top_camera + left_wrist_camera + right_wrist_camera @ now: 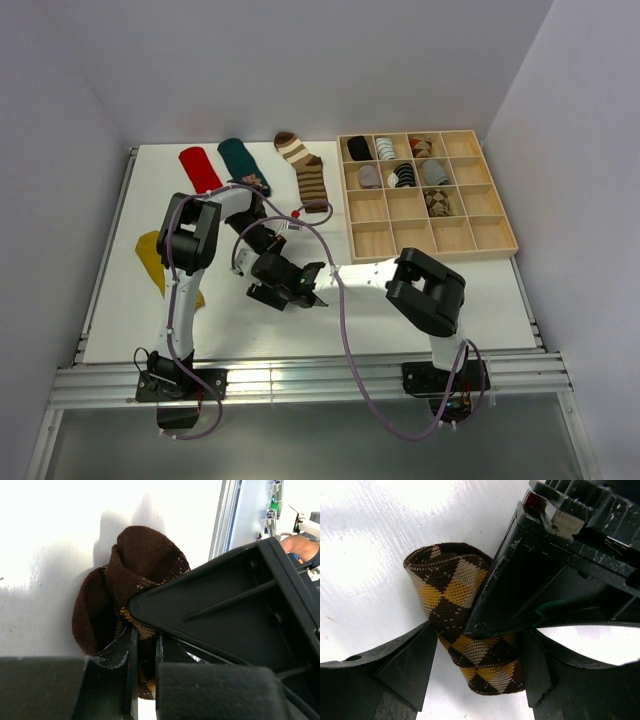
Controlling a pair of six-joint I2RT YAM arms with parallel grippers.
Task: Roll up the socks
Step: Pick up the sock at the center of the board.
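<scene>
My right gripper's fingers straddle the checked end of the argyle roll (482, 655) on both sides, so they will stay low and close across it.
A brown argyle sock (455, 595), rolled into a short bundle, lies on the white table between both grippers. My right gripper (477, 645) straddles the roll, still open, a finger loosely at each side. My left gripper (145, 640) is shut, pinching a fold of the same sock (140, 560) at its dark brown end. In the top view both grippers, left (272, 266) and right (297, 287), meet at the table's middle and hide the roll. A red sock (200, 168), a teal sock (243, 163) and a striped sock (305, 172) lie flat at the back. A mustard sock (158, 257) lies at the left.
A wooden compartment tray (470, 236) stands at the back right, with several rolled socks in its upper cells. The left arm's elbow (190, 232) hangs over the mustard sock. A purple cable (345, 330) loops across the table's front.
</scene>
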